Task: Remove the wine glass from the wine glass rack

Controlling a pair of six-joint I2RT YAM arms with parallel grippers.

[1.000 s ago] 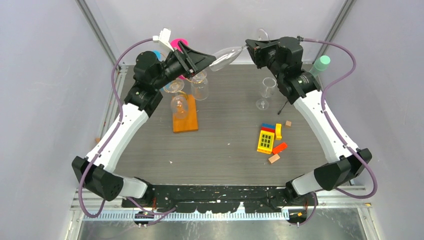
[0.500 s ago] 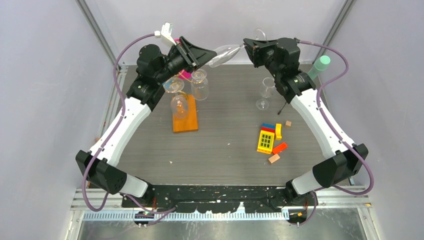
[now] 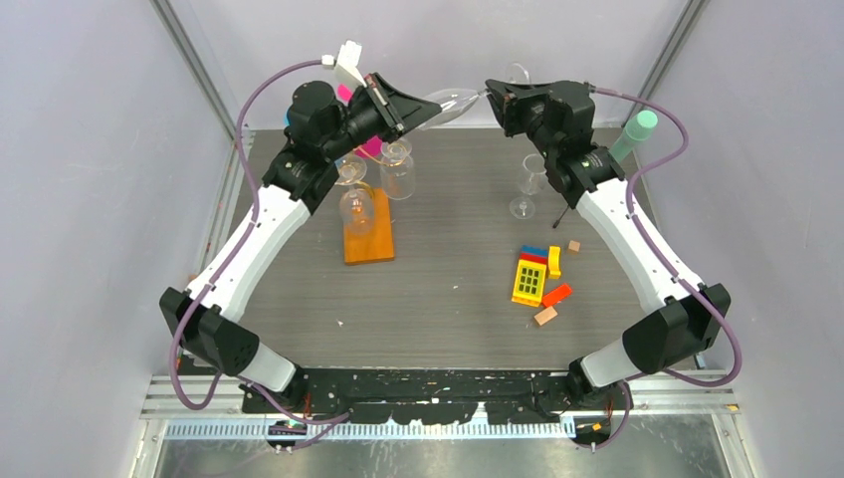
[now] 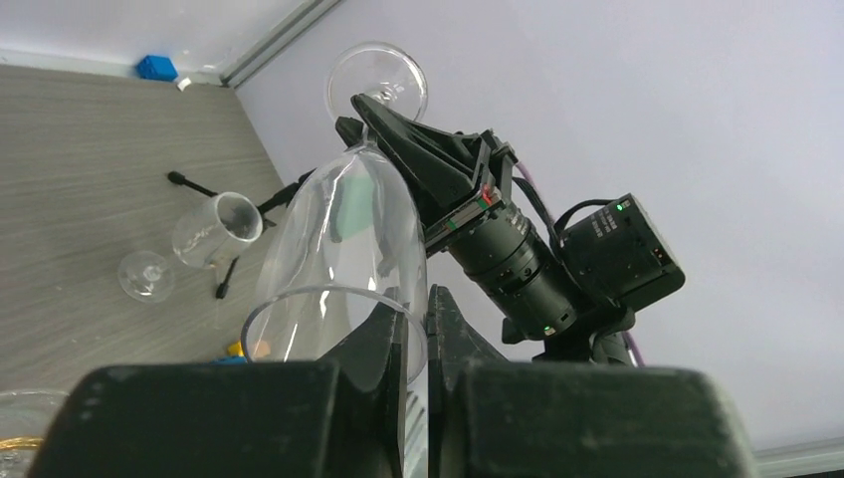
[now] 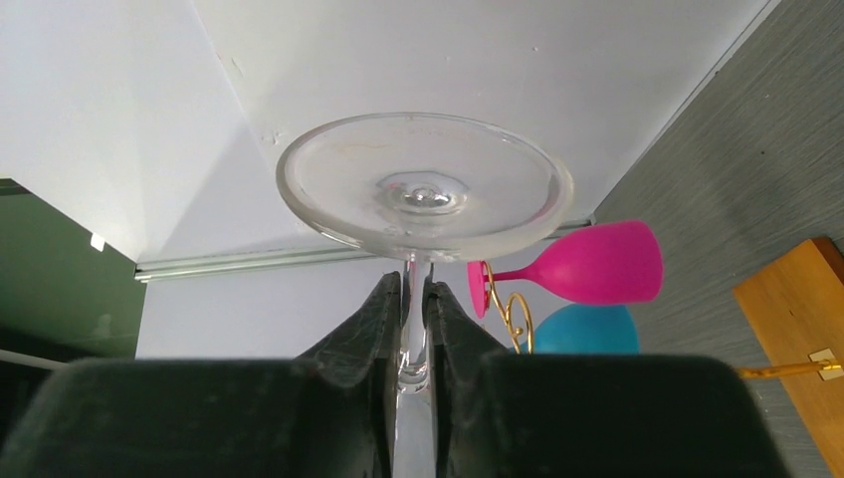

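Observation:
My left gripper should next move back and down, tip the glass so its foot points down, and then release it, because the bare tabletop between rack (image 3: pixel 368 239) and blocks is below and back.
A clear wine glass (image 3: pixel 453 103) hangs sideways in the air above the back of the table, between my two grippers. My right gripper (image 3: pixel 493 95) is shut on its stem just under the round foot (image 5: pixel 426 184). My left gripper (image 3: pixel 423 108) is shut on the rim of the bowl (image 4: pixel 348 229), one finger inside and one outside. The wine glass rack (image 3: pixel 368 239), gold wire (image 5: pixel 508 304) on an orange-brown wooden base, stands below and to the left. It carries clear glasses (image 3: pixel 350 171), a pink glass (image 5: pixel 587 264) and a blue one (image 5: pixel 587 329).
A clear wine glass hangs upside down from the rack. Another wine glass (image 3: pixel 527 184) stands upright at the back right, near a black tripod with a mint-green tip (image 3: pixel 637 129). Coloured blocks (image 3: pixel 532 277) lie right of centre. Walls close in the back and sides.
My left gripper has moved up and right to the glass bowl and closed on its rim. The right gripper has kept its hold on the stem.

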